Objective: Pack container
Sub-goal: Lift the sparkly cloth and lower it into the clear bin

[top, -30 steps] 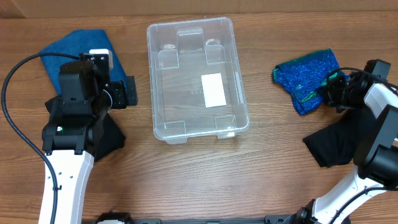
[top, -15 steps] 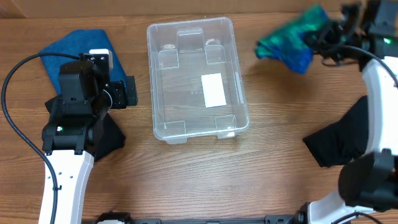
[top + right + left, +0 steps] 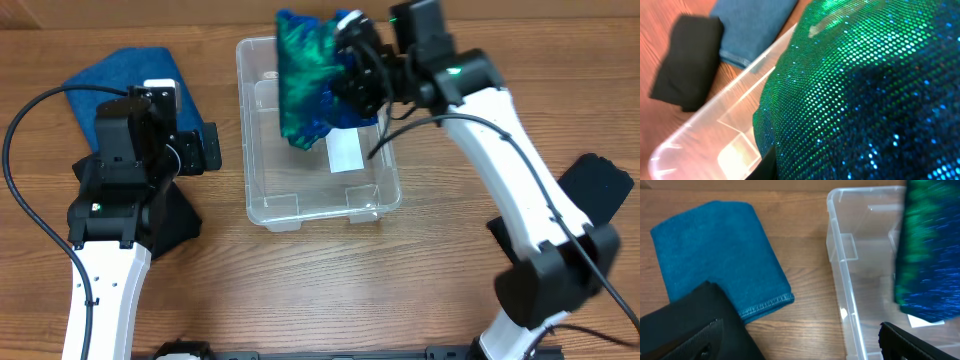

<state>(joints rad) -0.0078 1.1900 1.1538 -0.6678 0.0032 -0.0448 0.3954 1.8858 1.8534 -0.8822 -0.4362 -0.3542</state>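
My right gripper lowers the sequin cloth, still hanging above the container's empty bottom, into the clear container [image 3: 748, 116] next, toward its side by my left gripper.
The clear container [image 3: 262, 205] stands at the middle of the table with a white label [image 3: 345, 150] on its bottom. My right gripper [image 3: 355, 78] is shut on a blue-green sequin cloth [image 3: 308, 85] and holds it hanging over the container's far half. In the right wrist view the sequin cloth [image 3: 865, 90] covers the fingers, with the container's rim [image 3: 715, 120] below. My left gripper [image 3: 800, 345] is open and empty, high over the cloths left of the container [image 3: 840, 275]. In the overhead view the left gripper [image 3: 190, 150] is beside the container's left wall.
A folded blue towel [image 3: 115, 70] lies at the far left and shows in the left wrist view [image 3: 715, 255]. A black cloth [image 3: 175, 220] lies under the left arm. Another black cloth [image 3: 600, 185] lies at the right.
My right arm has swung left with the sequin cloth, from the table's right side to above the container. The left arm has not moved.
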